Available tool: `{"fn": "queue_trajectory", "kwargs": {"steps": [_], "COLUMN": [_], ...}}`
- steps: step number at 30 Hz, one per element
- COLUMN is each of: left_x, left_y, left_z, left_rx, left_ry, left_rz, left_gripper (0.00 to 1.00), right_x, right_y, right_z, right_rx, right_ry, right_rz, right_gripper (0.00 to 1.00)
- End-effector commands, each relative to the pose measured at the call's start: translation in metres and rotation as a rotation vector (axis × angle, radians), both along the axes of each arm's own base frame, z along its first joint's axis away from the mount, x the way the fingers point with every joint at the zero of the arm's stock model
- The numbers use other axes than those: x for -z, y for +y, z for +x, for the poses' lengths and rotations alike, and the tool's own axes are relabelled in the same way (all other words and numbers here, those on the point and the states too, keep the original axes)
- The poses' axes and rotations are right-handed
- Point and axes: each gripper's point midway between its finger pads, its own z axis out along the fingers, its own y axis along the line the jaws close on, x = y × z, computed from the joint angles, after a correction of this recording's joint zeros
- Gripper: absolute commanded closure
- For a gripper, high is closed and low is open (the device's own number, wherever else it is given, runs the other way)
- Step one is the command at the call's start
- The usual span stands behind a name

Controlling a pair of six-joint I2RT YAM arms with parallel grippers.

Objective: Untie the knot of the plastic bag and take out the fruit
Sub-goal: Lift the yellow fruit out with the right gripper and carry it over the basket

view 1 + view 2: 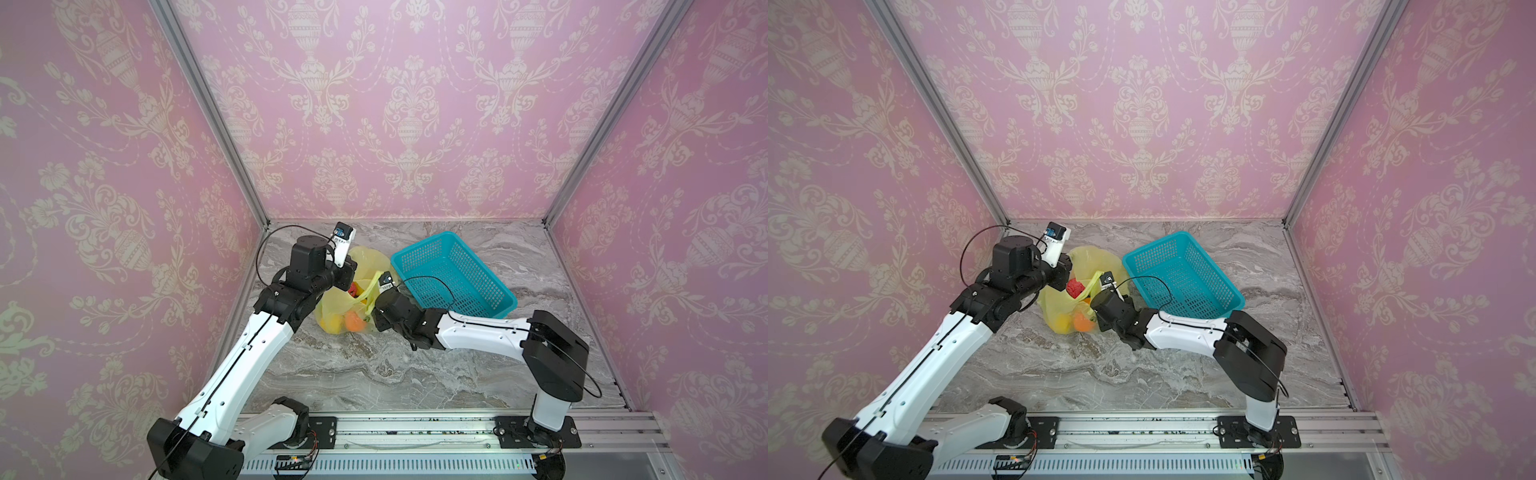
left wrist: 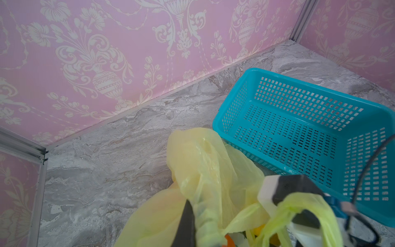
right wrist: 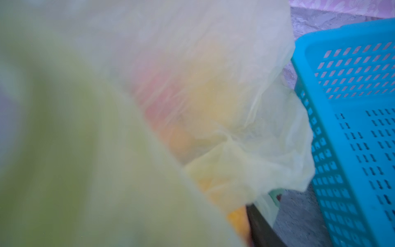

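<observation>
My right gripper needs to rise from the plastic next, lower over the basket's near end [image 1: 468, 301] and release the fruit, as the teal basket stands empty beside the bag [image 1: 332, 307].
The yellow-green plastic bag [image 1: 332, 307] [image 1: 1054, 305] lies left of centre with its mouth open. Inside it show fruit: a red piece [image 1: 353, 289] [image 1: 1074, 288], an orange one [image 1: 354, 321] [image 1: 1080, 321] and a yellow one [image 1: 332, 322]. My left gripper [image 1: 351, 282] [image 2: 195, 211] is shut on a twisted strip of the bag's rim. A bright handle loop [image 2: 299, 205] drapes over my right wrist. The knot is out of view. My right gripper [image 1: 370, 316] reaches into the bag. Plastic hides it except one black finger [image 3: 260, 226] beside an orange piece.
An empty teal mesh basket [image 1: 419, 244] [image 1: 1156, 244] [image 2: 299, 132] [image 3: 352, 107] stands just right of the bag, touching it. Pink walls close in the marble table at the back and on both sides. Bare table lies in front of the bag.
</observation>
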Motion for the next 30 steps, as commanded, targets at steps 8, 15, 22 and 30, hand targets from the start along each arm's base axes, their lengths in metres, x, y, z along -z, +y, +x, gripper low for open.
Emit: {"fn": "queue_trajectory", "kwargs": {"steps": [8,15,22,30], "left_x": [0.005,0.003,0.001,0.002], "left_y": [0.007,0.005,0.003,0.005], "left_z": [0.006,0.004,0.003,0.004], "left_rx": [-0.042,-0.030,-0.022,-0.030], "left_ry": [0.017,0.013,0.008,0.011], "left_rz": [0.001,-0.007,-0.011,-0.010], "left_gripper": [1.00,1.00,1.00,1.00], "right_x": [-0.069,-0.071,-0.033,0.026], "right_y": [-0.088,-0.170,-0.223,-0.242], "right_z": [-0.032,-0.016,0.016,0.047], "right_rx": [0.080,0.262,0.394,0.446], "right_ry": [-0.160,-0.157,-0.003,0.187], "right_rz": [0.106,0.119,0.067,-0.067], "right_gripper": [0.71,0.72,0.71,0.76]}}
